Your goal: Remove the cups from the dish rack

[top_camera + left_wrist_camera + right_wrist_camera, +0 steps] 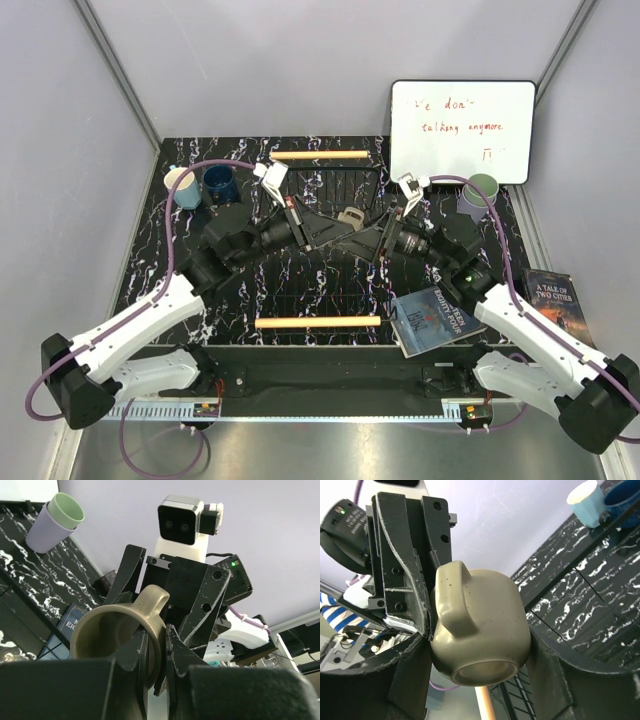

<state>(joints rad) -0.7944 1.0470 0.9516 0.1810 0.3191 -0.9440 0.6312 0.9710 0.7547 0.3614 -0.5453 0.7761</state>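
I will move my left gripper to the left in the top view next, then lower it and let go, as the tabletop is bare at the near side of the light blue mug [183,187].
The beige mug [351,216] [105,630] [485,605] hangs above the middle of the black wire dish rack [330,285], held between both arms. My left gripper [337,226] [160,640] is shut on its rim beside the handle, one finger inside the mug. My right gripper [366,238] [480,665] clasps the mug's body, with a finger pressed on each side. On the table left of the rack stand a light blue mug [183,187] [587,502] and a navy mug [220,184] [622,497]. At the right, a pale green tumbler [67,509] sits nested in a lavender tumbler [480,193] [45,530].
A whiteboard [462,130] leans at the back right. One book [432,320] lies at the rack's near right corner and another book [552,300] lies farther right. The rack's wooden handles [320,155] [318,322] mark its far and near ends.
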